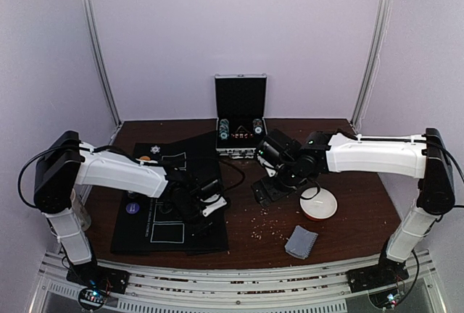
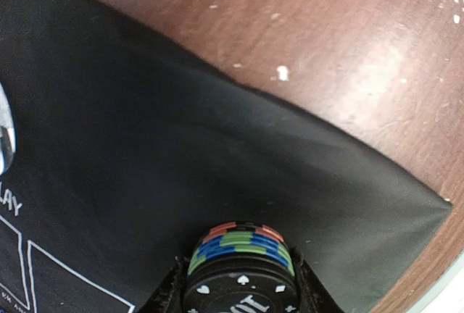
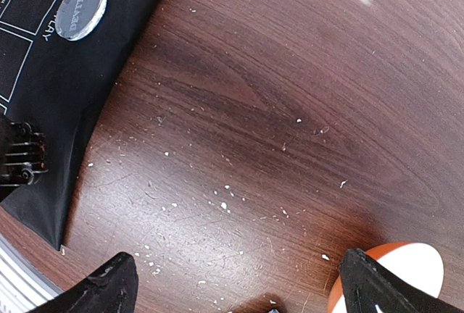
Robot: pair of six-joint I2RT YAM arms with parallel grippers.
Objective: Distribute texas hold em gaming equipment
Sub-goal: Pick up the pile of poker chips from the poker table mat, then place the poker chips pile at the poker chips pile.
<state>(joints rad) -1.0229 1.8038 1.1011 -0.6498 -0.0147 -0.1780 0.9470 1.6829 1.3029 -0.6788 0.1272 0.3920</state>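
Note:
My left gripper swings outward and to the left in the top view next. The mat's far end past the orange chip lies that way from it.
My left gripper hangs over the right part of the black felt mat. In the left wrist view it is shut on a stack of poker chips: black on top with card suits, then green, blue and red edges. My right gripper is open and empty above bare table; its fingertips stand wide apart in the right wrist view. A round dealer button lies on the mat. A grey-blue cloth lies near the front edge. An orange chip and a purple button sit on the mat's left side.
An open metal chip case with chip rows stands at the back centre. A white bowl with red outside sits right of my right gripper and shows in the right wrist view. White crumbs dot the brown table.

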